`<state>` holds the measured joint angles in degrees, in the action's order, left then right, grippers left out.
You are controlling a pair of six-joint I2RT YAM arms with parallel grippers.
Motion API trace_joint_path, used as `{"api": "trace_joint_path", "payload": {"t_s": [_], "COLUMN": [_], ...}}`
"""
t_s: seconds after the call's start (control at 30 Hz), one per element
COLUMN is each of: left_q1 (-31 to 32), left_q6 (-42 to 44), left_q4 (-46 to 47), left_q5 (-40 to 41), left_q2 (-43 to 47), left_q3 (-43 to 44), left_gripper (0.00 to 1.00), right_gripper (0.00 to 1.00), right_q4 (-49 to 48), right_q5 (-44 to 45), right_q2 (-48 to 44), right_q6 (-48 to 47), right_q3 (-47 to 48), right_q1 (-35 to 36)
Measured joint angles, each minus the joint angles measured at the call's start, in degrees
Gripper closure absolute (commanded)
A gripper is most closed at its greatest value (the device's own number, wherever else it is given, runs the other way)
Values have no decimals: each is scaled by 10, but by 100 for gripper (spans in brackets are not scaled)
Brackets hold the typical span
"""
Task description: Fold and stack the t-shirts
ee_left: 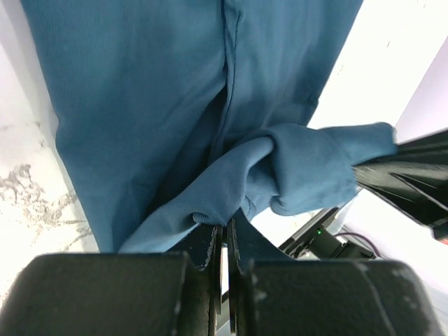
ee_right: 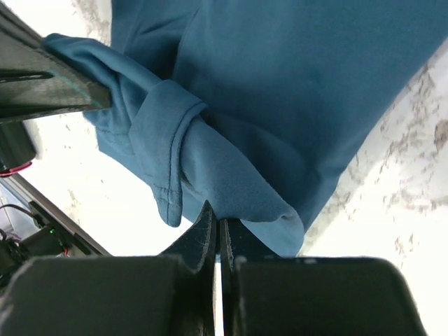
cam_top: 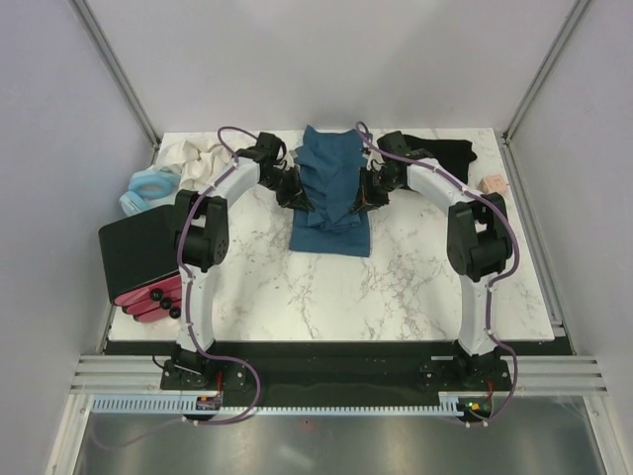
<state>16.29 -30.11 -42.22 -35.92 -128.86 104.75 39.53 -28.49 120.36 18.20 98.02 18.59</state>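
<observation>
The shirt's flat far part lies outward of the fingers, so my left gripper will next carry the shirt's pinched edge outward over that part and let it go there.
The dark teal-blue t-shirt lies lengthwise on the marble table, its upper part lifted and bunched between the two grippers. My left gripper is shut on the shirt's left edge; the left wrist view shows its jaws pinching a fold of teal cloth. My right gripper is shut on the right edge; the right wrist view shows its jaws pinching a teal fold. The black t-shirt lies crumpled at the back right, behind the right arm.
A pale blue ring-shaped item and a cream cloth lie at the back left. A black box with a red object stands at the left edge. A small pink thing sits at the right edge.
</observation>
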Motion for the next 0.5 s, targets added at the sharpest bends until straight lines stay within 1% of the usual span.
{"api": "trace_joint_path", "payload": {"t_s": [0.23,0.37,0.4,0.43,0.47,0.5], "left_q1": [-2,-2,-2,-2,-2,-3], "left_q6": [0,0,0,0,0,0], "left_q4": [-10,-12,-12,-12,-12,-11], "left_q5": [9,14,14,14,14,15], "left_q2": [-18,-20,-21,-24,-28,-32], "left_q3": [42,50,53,56,60,62], "left_gripper": [98,98,98,98,98,98], "right_gripper": [99,97,83,79,78,73], "right_q4": [1,1,1,1,1,-1], "right_q5": [-3,-4,-4,-4,-4,-4], "right_q2": [50,63,64,66,68,70], "right_q6": [2,5,5,6,9,10], "right_q3": [26,41,44,48,52,57], "right_q1": [-1,-2,-3,-3,-4,-4]}}
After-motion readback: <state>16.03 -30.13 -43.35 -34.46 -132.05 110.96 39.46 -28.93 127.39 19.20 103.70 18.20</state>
